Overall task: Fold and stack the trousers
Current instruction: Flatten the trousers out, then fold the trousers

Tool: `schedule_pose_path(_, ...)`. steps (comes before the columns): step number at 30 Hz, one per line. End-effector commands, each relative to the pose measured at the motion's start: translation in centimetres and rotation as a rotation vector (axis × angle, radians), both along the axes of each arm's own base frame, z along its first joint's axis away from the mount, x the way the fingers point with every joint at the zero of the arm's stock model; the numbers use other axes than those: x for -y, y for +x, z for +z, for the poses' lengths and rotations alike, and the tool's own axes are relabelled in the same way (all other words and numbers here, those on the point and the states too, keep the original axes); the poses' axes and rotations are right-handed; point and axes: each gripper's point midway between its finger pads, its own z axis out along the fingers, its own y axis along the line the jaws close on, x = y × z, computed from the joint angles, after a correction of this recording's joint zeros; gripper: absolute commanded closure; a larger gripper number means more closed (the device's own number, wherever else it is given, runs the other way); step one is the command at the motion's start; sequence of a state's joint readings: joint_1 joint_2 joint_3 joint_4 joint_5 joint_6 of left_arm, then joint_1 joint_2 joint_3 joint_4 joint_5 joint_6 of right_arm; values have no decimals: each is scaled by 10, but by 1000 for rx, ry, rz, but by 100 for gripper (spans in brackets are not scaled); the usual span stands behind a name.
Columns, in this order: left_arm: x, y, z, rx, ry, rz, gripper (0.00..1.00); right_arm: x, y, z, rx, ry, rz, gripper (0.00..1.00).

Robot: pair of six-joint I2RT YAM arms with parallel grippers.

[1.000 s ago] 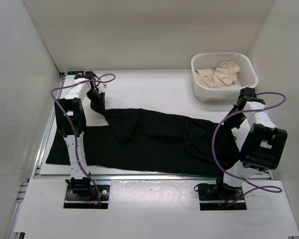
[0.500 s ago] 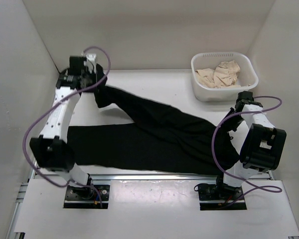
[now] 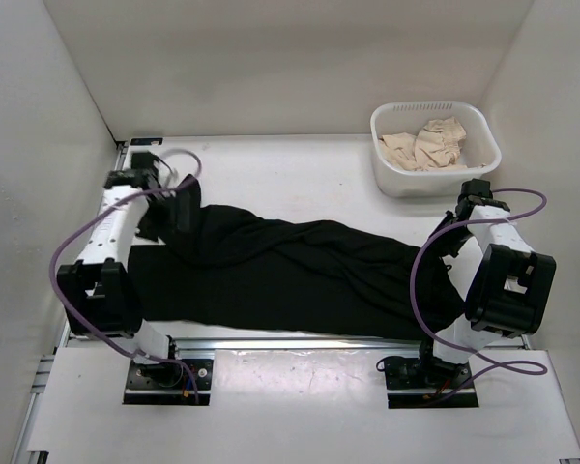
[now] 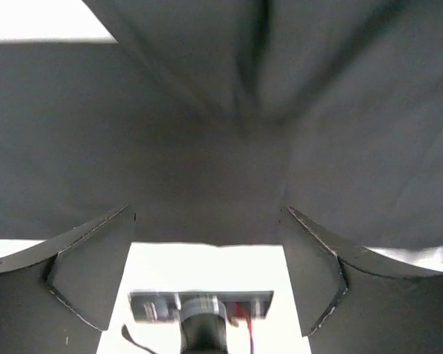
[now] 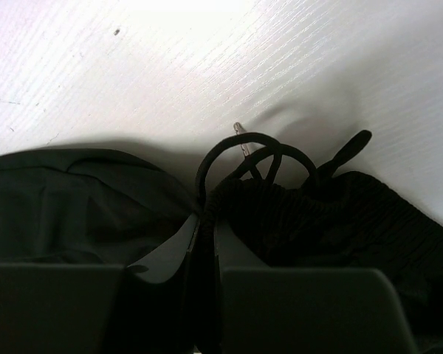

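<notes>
The leg on top lies in loose folds, so I will move my right gripper back and to the right in the top view, over the trousers' waist end (image 3: 445, 288), and release.
The black trousers (image 3: 300, 271) lie across the table, one leg in loose folds over the other, the waist end at the right. My left gripper (image 3: 174, 211) is at the trousers' left end, open; in the left wrist view its fingers (image 4: 96, 251) stand wide apart with the black fabric (image 4: 207, 110) just beyond them and nothing between. My right gripper (image 5: 205, 220) is shut on the trousers' ribbed waistband (image 5: 317, 214), beside the drawstring loop (image 5: 258, 147). From above, the right gripper (image 3: 452, 244) sits at the waist end, mostly hidden by its arm.
A white basket (image 3: 387, 172) holding beige cloth (image 3: 425, 143) stands at the back right. White walls close in the table on three sides. A metal rail (image 3: 300, 340) runs along the near edge in front of the arm bases.
The left gripper, shut on a trouser leg before, swung it up toward the back left and opened; the leg now lies loose over the other. The right arm stayed put.
</notes>
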State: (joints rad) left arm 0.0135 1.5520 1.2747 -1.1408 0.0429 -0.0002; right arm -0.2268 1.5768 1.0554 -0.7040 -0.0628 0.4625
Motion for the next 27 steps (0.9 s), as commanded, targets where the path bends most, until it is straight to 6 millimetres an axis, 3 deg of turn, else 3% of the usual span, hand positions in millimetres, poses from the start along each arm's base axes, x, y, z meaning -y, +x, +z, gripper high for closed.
schedule_pose_path(1,-41,65,72,320,55,110,9,1,-1,11,33,-11,12,100)
schedule_pose_path(4,-72,88,55,275,73,185,7,3,-1,11,30,-19,10,100)
schedule_pose_path(5,-78,93,33,216,60,198,6,3,-1,11,30,-19,10,100)
schedule_pose_path(6,-89,95,24,193,47,227,6,3,-1,11,30,-19,10,100)
schedule_pose_path(7,-90,107,24,212,7,230,6,3,-1,11,30,-19,10,100)
schedule_pose_path(8,-93,114,5,168,-25,237,5,3,2,13,39,-21,10,100)
schedule_pose_path(10,-99,135,2,187,-69,244,5,4,4,16,48,-24,10,100)
schedule_pose_path(11,-105,143,-16,157,-73,255,4,5,8,20,60,-26,10,100)
schedule_pose_path(14,-107,177,-13,217,-138,240,4,6,6,24,58,-35,7,100)
schedule_pose_path(15,-106,185,-29,195,-163,236,4,8,6,24,56,-45,3,100)
schedule_pose_path(16,-104,201,-21,235,-188,222,4,9,9,26,65,-47,3,100)
schedule_pose_path(17,-108,207,-26,234,-180,225,4,10,5,28,58,-56,0,100)
schedule_pose_path(18,-113,209,-47,199,-166,235,4,12,5,28,55,-67,-4,100)
schedule_pose_path(20,-122,212,-62,174,-122,250,4,12,5,31,66,-73,4,100)
schedule_pose_path(22,-120,199,-90,95,-126,259,4,13,0,27,46,-77,2,100)
schedule_pose_path(26,-123,182,-121,7,-98,274,12,14,6,28,70,-86,12,100)
schedule_pose_path(27,-123,180,-130,-12,-92,276,20,13,9,32,83,-81,24,100)
